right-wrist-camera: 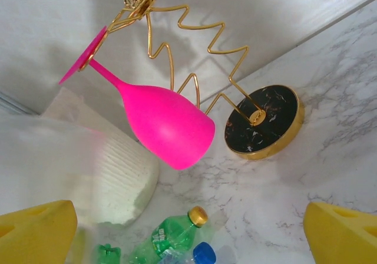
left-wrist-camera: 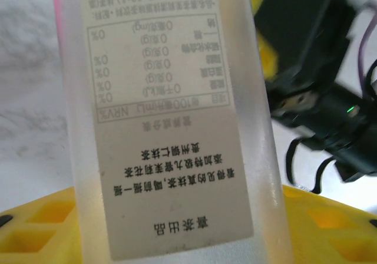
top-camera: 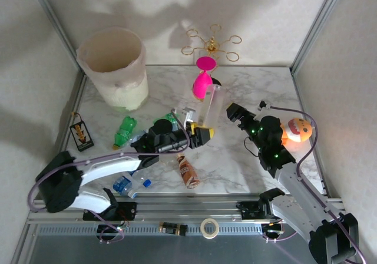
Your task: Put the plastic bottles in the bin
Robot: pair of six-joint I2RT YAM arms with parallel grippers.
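Next, my left gripper swings up and outward over the bin's opening [top-camera: 111, 50] to release the frosted bottle [top-camera: 212, 104], since the bin's rim stands high above the tabletop.
My left gripper [top-camera: 199, 133] is shut on a tall frosted clear bottle [top-camera: 212, 104] with a beige printed label [left-wrist-camera: 171, 128]. It holds the bottle near its lower end, above the middle of the table, with a yellow finger [left-wrist-camera: 35, 220] on each side. My right gripper [top-camera: 235, 113] stands open just right of that bottle with nothing between its yellow fingertips [right-wrist-camera: 344, 234]. The bin [top-camera: 115, 66] stands at the back left. On the table lie a green bottle [top-camera: 125, 130], a second green bottle [right-wrist-camera: 174, 236] with a gold cap, a brown bottle [top-camera: 187, 171] and a blue-capped clear bottle [top-camera: 131, 184].
A pink glass [right-wrist-camera: 168, 125] hangs upside down on a gold wire rack with a black round base [right-wrist-camera: 262, 122] at the back centre. An orange plush toy [top-camera: 296, 130] sits beside the right arm. A small card [top-camera: 81, 133] lies at the left edge.
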